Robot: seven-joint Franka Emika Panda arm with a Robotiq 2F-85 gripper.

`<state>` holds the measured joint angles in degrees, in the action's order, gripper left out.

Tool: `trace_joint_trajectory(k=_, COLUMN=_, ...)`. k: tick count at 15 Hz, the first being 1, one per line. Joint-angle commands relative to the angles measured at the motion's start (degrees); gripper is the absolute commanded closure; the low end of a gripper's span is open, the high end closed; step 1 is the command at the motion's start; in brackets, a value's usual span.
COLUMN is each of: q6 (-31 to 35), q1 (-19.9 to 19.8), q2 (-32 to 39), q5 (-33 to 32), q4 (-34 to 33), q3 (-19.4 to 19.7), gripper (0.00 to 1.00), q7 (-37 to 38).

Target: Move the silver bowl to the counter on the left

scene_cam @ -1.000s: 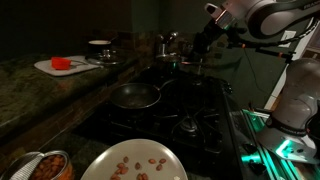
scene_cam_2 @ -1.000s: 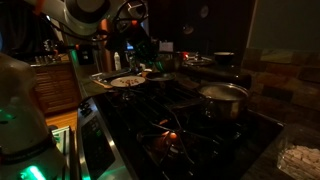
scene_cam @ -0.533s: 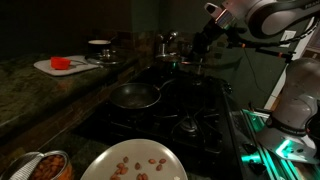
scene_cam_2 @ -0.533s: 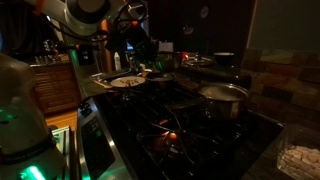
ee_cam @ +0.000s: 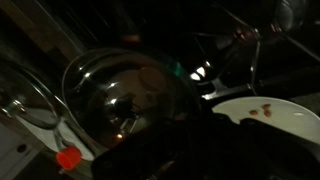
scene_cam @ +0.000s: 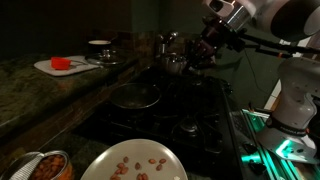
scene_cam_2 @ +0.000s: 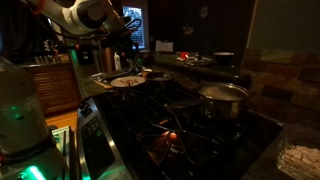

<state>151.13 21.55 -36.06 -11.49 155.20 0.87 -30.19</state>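
Observation:
My gripper carries the silver bowl [scene_cam: 178, 63] outward next, lowers and releases it, since the clear dark patch [scene_cam: 76, 143] beside the full pot lies outward of my gripper and below it.
The silver bowl [scene_cam: 178, 63] hangs tilted above the back of the black stove, at the tip of my gripper [scene_cam: 191, 56]. In the wrist view its shiny inside [ee_cam: 125, 95] fills the middle left, close to my dark jaws [ee_cam: 195, 140], which seem to grip its rim. The dim light hides the fingers themselves. The dark stone counter [scene_cam: 40, 95] runs along the left, apart from the bowl. In an exterior view my gripper [scene_cam_2: 133, 47] is above the far end of the stove; the bowl is hard to make out there.
A white dish of nuts [scene_cam: 135, 165] stands at the stove's front and shows in the wrist view [ee_cam: 265, 110]. A shallow pan [scene_cam: 135, 97] sits on the stove [scene_cam: 195, 110]. Steel pots [scene_cam: 165, 43] stand behind. A white board with a red thing [scene_cam: 62, 64] lies on the counter. A full pot [scene_cam_2: 222, 95] is nearby.
My arm has swung a little left. The shiny bowl at its tip has moved left with it.

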Motion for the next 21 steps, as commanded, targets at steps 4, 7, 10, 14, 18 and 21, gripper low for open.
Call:
trace_joint_trajectory(k=4, q6=0.4, q1=15.5, q2=12.7, q5=11.4, q4=-9.5, q3=2.4, gripper=0.99, q7=-14.9)
trace_joint_trajectory(k=7, q6=-1.7, q1=19.7, q2=19.9, q5=18.3, q4=-16.0, q3=4.8, gripper=0.99, q7=-27.2)
trace_joint_trajectory(k=10, q6=-5.4, q1=24.8, q2=27.8, q5=23.8, q4=-24.2, q3=9.2, gripper=0.99, q7=-39.1)
trace_joint_trajectory(k=14, q6=-14.3, q1=17.9, q2=38.0, q5=29.2, q4=-35.7, q3=3.3, gripper=0.99, q7=-53.6)
trace_joint_trajectory(k=18, q6=-19.9, q1=7.9, q2=46.5, q5=21.1, q4=-45.6, q3=-4.8, gripper=0.99, q7=-56.7)
trace_joint_trajectory(k=21, q6=-16.5, q1=2.6, q2=51.7, q5=13.5, q4=-50.0, q3=-9.3, gripper=0.99, q7=-54.8)
